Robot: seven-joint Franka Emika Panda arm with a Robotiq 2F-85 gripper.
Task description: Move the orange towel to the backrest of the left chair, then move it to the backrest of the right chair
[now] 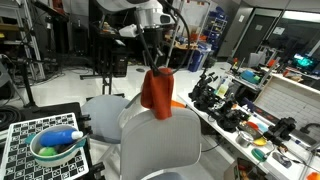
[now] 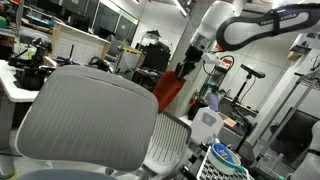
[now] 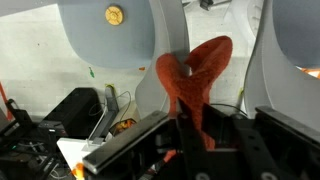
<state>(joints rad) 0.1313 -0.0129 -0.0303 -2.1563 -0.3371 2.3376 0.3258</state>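
Note:
My gripper moves toward the left in the wrist view next and down over the backrest's top edge [image 1: 174,110] [image 3: 172,40]. It releases the orange towel there, as the towel hangs over the gap.
The orange towel [image 1: 156,92] hangs in the air from my gripper [image 1: 153,66], which is shut on its top. It hangs over the gap between two grey mesh chairs, one further back [image 1: 106,110] and one nearer [image 1: 160,145]. In an exterior view the towel [image 2: 169,92] hangs behind the big near chair backrest [image 2: 85,115], under the gripper [image 2: 186,68]. In the wrist view the towel [image 3: 192,75] droops from the jaws [image 3: 192,128] between two chair backrests [image 3: 110,35].
A cluttered workbench [image 1: 250,110] with tools runs along one side. A checkered board with a teal-rimmed bowl [image 1: 55,145] sits on the opposite side. A box and bowl [image 2: 225,158] stand near the chairs. Lab equipment fills the background.

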